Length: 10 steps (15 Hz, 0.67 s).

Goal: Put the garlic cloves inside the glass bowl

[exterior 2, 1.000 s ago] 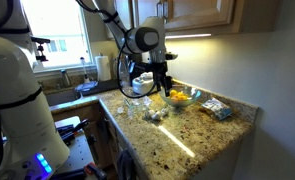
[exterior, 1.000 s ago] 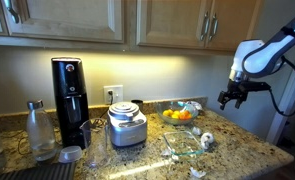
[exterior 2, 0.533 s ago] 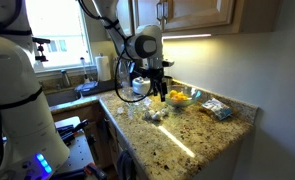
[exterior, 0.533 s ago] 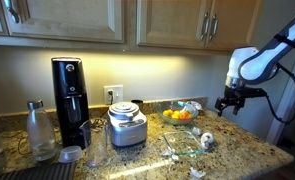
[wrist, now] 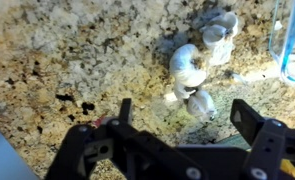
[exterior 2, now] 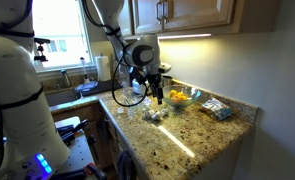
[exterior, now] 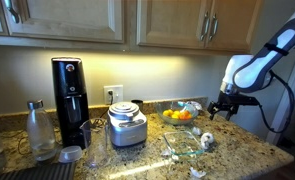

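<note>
My gripper's spread fingers are still empty above the granite counter. My gripper should next go down onto the whitish garlic lump (exterior: 207, 140) (wrist: 187, 66) in the middle of the cluster.
Several whitish garlic cloves (wrist: 192, 65) lie clustered on the speckled granite counter, straight ahead of my gripper (wrist: 187, 122) in the wrist view. The gripper is open and empty, its two black fingers (wrist: 249, 118) spread wide above the nearest clove (wrist: 200, 103). In an exterior view the gripper (exterior: 219, 108) hangs above and behind the cloves (exterior: 205, 140), which lie just beside the clear glass bowl (exterior: 183, 145). A piece of clear glass (wrist: 292, 45) shows at the right edge of the wrist view. The gripper (exterior 2: 155, 95) and the cloves (exterior 2: 152, 114) also show in an exterior view.
A bowl of orange and yellow fruit (exterior: 177, 115) stands behind the glass bowl. A steel appliance (exterior: 125, 125), a black soda maker (exterior: 68, 95) and a bottle (exterior: 37, 128) stand along the wall. A packet (exterior 2: 217, 108) lies near the counter's end.
The arm has come down and moved toward the garlic cloves and the fruit bowl. The gripper has stayed open. Nothing on the counter has moved.
</note>
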Motion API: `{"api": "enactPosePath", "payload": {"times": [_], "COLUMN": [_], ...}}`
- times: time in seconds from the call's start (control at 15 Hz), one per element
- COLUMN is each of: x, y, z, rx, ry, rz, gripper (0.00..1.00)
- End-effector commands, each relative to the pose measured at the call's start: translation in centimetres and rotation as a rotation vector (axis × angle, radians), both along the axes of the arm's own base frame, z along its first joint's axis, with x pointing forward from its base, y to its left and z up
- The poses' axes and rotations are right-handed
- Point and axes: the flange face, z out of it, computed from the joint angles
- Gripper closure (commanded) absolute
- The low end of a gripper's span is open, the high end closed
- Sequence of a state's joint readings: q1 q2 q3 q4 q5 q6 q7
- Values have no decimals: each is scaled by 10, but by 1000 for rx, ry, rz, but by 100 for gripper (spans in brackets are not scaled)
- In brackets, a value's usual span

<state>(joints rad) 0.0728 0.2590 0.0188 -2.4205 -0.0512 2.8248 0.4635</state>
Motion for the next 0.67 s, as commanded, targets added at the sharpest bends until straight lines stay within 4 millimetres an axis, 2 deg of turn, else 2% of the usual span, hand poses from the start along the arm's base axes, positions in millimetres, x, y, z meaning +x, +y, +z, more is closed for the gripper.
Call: {"api": "enactPosePath", "payload": {"times": [0.0, 0.27, 0.6], "x": [2, 7, 23], "y": [10, 19, 20], "z": [-22, -51, -78], "rx": [41, 51, 33], "ry": [-22, -4, -6], "rz": [-104, -138, -157], "gripper": [0, 0, 0]}}
